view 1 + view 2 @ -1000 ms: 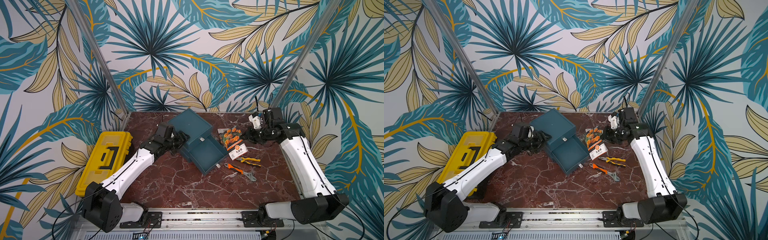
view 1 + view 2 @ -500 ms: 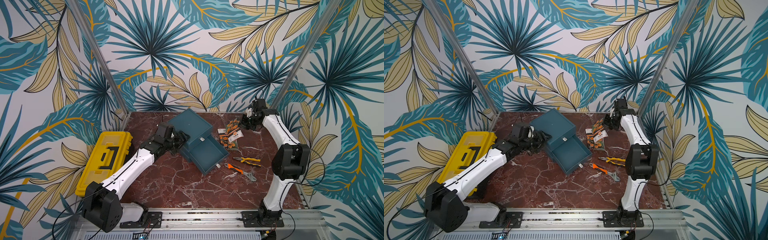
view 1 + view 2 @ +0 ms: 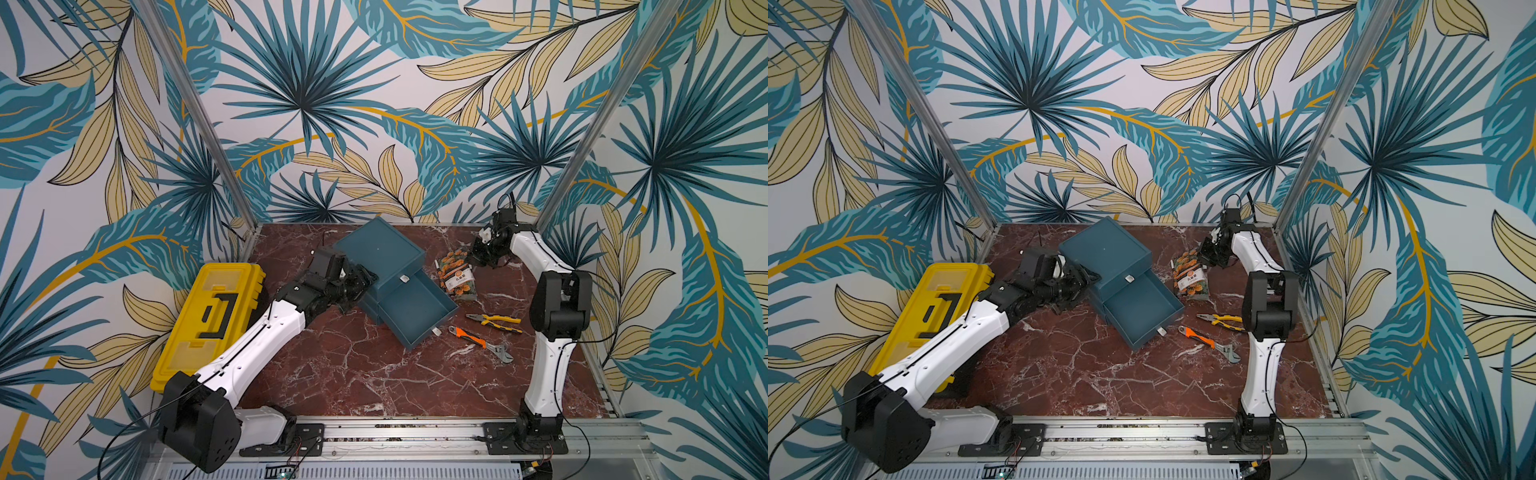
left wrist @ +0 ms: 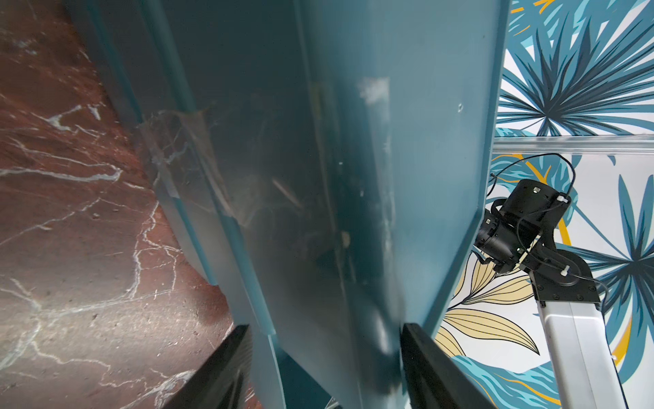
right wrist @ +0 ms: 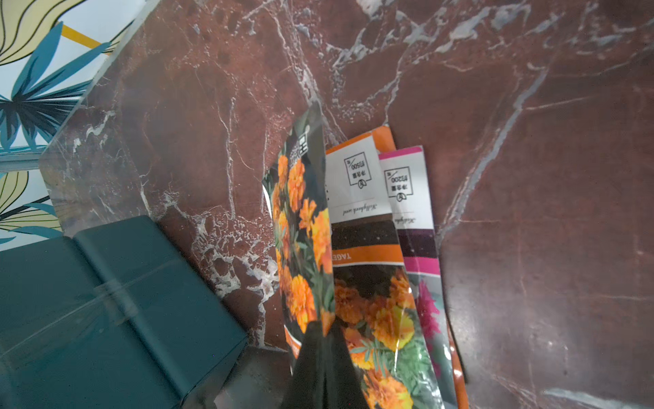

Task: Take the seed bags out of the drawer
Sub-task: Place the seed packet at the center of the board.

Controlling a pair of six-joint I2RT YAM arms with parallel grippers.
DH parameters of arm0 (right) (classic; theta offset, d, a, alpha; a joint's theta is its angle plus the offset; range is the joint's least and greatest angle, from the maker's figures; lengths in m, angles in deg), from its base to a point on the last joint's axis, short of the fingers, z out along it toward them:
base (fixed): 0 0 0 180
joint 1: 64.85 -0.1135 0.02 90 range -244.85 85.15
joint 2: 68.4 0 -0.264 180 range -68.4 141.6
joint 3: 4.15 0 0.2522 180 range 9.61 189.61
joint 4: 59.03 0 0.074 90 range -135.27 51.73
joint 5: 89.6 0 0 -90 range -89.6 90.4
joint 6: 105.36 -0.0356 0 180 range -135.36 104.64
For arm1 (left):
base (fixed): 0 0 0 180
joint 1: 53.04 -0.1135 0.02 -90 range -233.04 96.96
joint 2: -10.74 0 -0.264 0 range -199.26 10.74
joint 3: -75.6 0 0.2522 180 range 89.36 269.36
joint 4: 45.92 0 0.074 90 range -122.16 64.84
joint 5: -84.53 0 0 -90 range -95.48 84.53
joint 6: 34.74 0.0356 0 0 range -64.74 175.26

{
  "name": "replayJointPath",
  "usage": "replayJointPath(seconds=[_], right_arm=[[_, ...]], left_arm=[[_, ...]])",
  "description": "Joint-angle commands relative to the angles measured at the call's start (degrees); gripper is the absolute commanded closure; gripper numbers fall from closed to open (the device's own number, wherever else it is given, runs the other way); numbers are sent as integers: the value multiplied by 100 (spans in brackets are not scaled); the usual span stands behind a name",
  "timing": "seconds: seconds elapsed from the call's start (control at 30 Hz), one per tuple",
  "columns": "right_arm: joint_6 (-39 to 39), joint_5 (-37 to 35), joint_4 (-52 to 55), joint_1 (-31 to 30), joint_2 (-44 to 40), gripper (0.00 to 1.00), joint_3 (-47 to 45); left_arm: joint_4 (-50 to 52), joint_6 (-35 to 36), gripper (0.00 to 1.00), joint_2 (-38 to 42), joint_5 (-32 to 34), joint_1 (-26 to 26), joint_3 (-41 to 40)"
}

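Observation:
The orange-flowered seed bag stands tilted over the bags beneath it, so my right gripper will next go down onto the orange-banded bag and let go of the orange-flowered seed bag's edge.
The teal drawer cabinet (image 3: 378, 249) (image 3: 1104, 249) stands at the back of the table, its lower drawer (image 3: 415, 307) (image 3: 1140, 305) pulled out and showing a bare floor. My left gripper (image 3: 365, 282) (image 3: 1088, 278) (image 4: 325, 329) is open against the cabinet's left side. The seed bags (image 3: 457, 276) (image 3: 1192, 278) lie overlapped on the marble right of the drawer. My right gripper (image 3: 473, 259) (image 3: 1204, 253) (image 5: 320, 329) is shut on the edge of an orange-flowered seed bag (image 5: 300, 230), which stands tilted over an orange-banded bag (image 5: 364, 212) and a pink bag (image 5: 410, 198).
A yellow toolbox (image 3: 212, 320) (image 3: 934, 316) sits at the left edge beside my left arm. Yellow-handled pliers (image 3: 494, 322) and an orange-handled wrench (image 3: 478, 343) lie right of the drawer's front corner. My right arm's elbow (image 3: 559, 307) rises just right of them.
My right arm has folded, its elbow swinging in from the right to stand upright, and its gripper has come well down with the bag. The left arm has held still.

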Motion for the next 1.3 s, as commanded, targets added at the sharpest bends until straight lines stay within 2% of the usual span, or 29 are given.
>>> replayJointPath(seconds=[0.0,0.17,0.3,0.43,0.73,0.83,0.97,1.27], right_arm=[[-66,-54,-111,37,77,100,-152],[-84,-202,-215,37,18,100,-464],[-40,-321,-255,45,-79,88,-767],[3,-369,-279,72,-215,86,-1000],[72,-384,-284,134,-682,60,-1291],[109,-389,-291,130,-996,55,-1467],[63,-297,-308,134,-1559,53,-1861],[-526,163,-681,125,-3525,55,-3627]], left_arm=[[224,-43,29,124,89,20,-221],[215,-54,29,103,90,19,-221],[210,-34,29,71,92,20,-170],[199,-22,29,63,106,15,-134],[371,115,25,80,138,14,85],[425,158,24,113,196,17,161],[396,183,23,86,239,10,256],[121,208,23,-214,126,14,498]])
